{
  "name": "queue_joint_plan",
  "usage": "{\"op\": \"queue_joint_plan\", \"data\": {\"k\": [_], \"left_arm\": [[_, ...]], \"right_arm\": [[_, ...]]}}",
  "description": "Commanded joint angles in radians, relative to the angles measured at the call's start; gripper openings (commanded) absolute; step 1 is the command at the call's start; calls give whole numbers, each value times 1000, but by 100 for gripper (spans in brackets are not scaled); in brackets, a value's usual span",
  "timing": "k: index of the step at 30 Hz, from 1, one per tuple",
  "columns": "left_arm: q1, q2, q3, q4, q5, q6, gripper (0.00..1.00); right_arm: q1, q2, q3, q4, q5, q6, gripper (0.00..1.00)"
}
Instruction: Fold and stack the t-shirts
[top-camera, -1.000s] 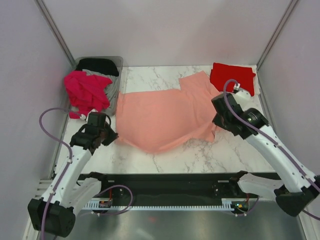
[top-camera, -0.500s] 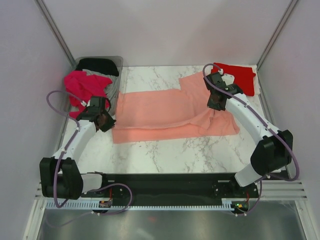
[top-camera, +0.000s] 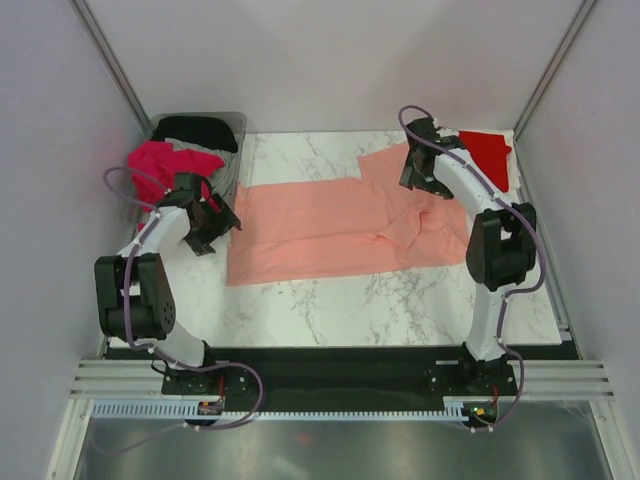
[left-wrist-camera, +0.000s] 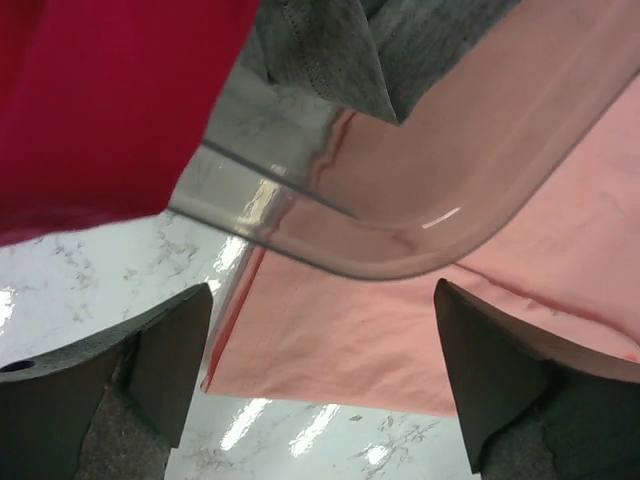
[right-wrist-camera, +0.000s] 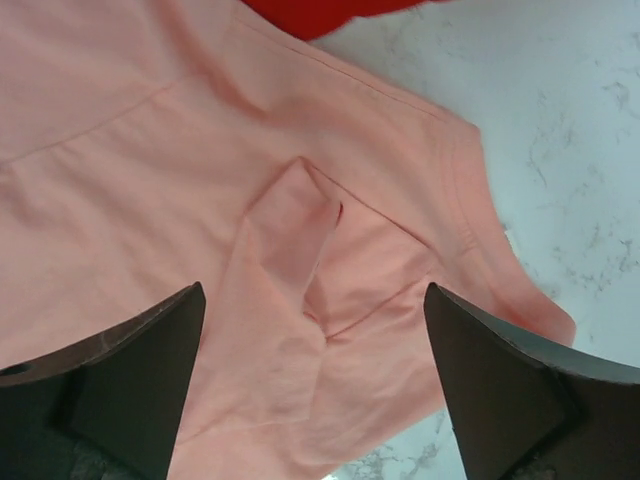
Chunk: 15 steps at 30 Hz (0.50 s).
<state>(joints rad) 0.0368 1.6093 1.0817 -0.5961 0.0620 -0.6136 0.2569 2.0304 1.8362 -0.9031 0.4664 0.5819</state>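
Observation:
My right gripper is above and in front of the pink shirt's near corner by the rumpled crease (top-camera: 461, 258) (right-wrist-camera: 553, 322), which sticks out onto the marble. Next, it will move back and down onto that corner.
A salmon pink t-shirt (top-camera: 330, 228) lies folded lengthwise on the marble table, with a rumpled crease at its right end (right-wrist-camera: 300, 250). My left gripper (top-camera: 222, 222) hangs open over the shirt's left edge (left-wrist-camera: 400, 335), beside the bin, with nothing between its fingers (left-wrist-camera: 170, 360). Over the right sleeve area my right gripper (top-camera: 424, 184) is open too, its jaws wide and empty above the cloth (right-wrist-camera: 315, 370). A red t-shirt (top-camera: 490, 155) lies at the back right. A magenta t-shirt (top-camera: 165, 172) drapes over the bin, and a black t-shirt (top-camera: 196, 130) lies inside it.
The clear grey plastic bin (top-camera: 236, 176) stands at the back left; its rounded corner (left-wrist-camera: 420, 250) overlaps the pink shirt in the left wrist view, with grey cloth (left-wrist-camera: 400, 50) in it. Bare marble (top-camera: 400, 300) lies in front of the shirt. Frame posts and walls close in both sides.
Both grippers carried the pink shirt's near edge toward the back, folding it over. They have now let go and opened, standing by the shirt's two ends.

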Motion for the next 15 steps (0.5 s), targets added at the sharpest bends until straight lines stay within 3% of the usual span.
{"op": "queue_joint_plan", "data": {"k": [1,2,5,8,15], "left_arm": [[17,-139,-12,-2,50,49,100],[18,-176,-37,-5,39,51,100],[18,-337,-172,18,39,16,98],[20,-471,-340,76,84,-32,96],[20,-552,-581,234,136,-106,94]], "right_arm": [[-57,-154,-102,-4,-9,1,98],[-77,-214,-264,36,-40,9,98],[-207,-412,-548,133,-161,55,98],[-251,-553,-760,216,-239,68,95],[-347,-584,-962,357,-363,38,87]]}}
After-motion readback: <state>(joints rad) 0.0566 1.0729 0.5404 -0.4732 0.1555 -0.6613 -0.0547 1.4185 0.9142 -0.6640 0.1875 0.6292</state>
